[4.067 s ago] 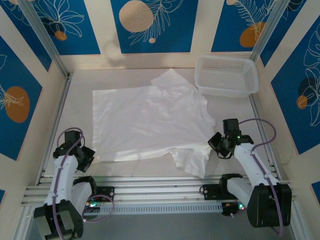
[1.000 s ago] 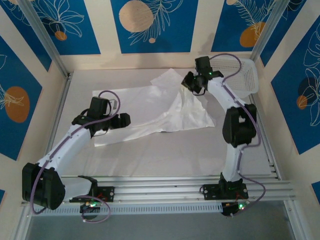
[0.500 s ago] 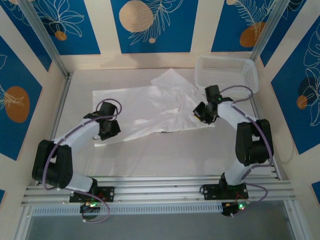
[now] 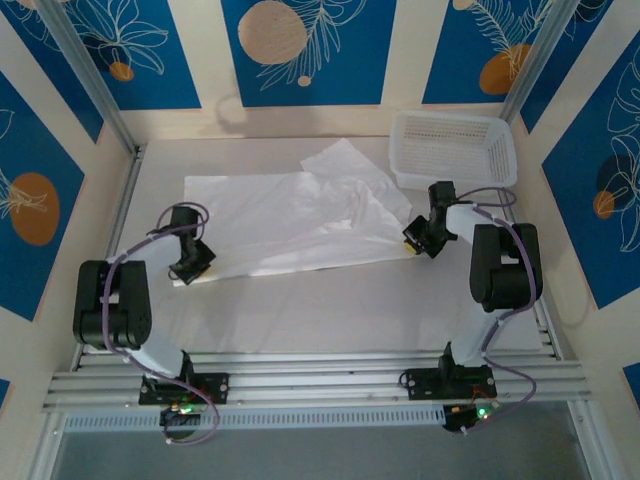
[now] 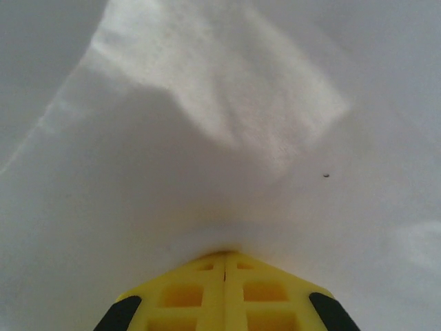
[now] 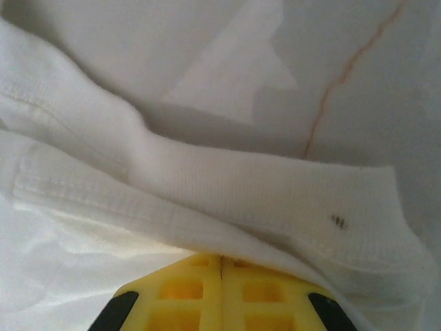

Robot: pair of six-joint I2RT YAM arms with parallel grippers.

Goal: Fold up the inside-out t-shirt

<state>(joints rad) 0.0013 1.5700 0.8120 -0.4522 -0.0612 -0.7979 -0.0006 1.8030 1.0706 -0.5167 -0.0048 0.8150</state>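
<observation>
My left gripper draws the shirt's near corner back toward my base over the table next, then releases it there.
The inside-out t-shirt [image 4: 290,220] lies white and folded across the middle of the table, one sleeve [image 4: 345,160] pointing to the back. My left gripper [image 4: 183,272] sits at the shirt's near-left corner, shut on the fabric. In the left wrist view the yellow fingertips [image 5: 224,255] meet, and the cloth [image 5: 220,138] rises from them like a tent. My right gripper [image 4: 413,241] is at the shirt's right edge. In the right wrist view its fingertips [image 6: 220,261] are pressed together under a stitched hem [image 6: 207,186] that drapes over them.
A white mesh basket [image 4: 455,150] stands at the back right, just behind the right arm. Bare table [image 4: 330,310] stretches between the shirt and the arm bases. Metal rails [image 4: 120,220] run along both sides.
Both grippers shut less than a second ago. The left one moved left and nearer, to the shirt's corner. The right one came down to the shirt's right edge.
</observation>
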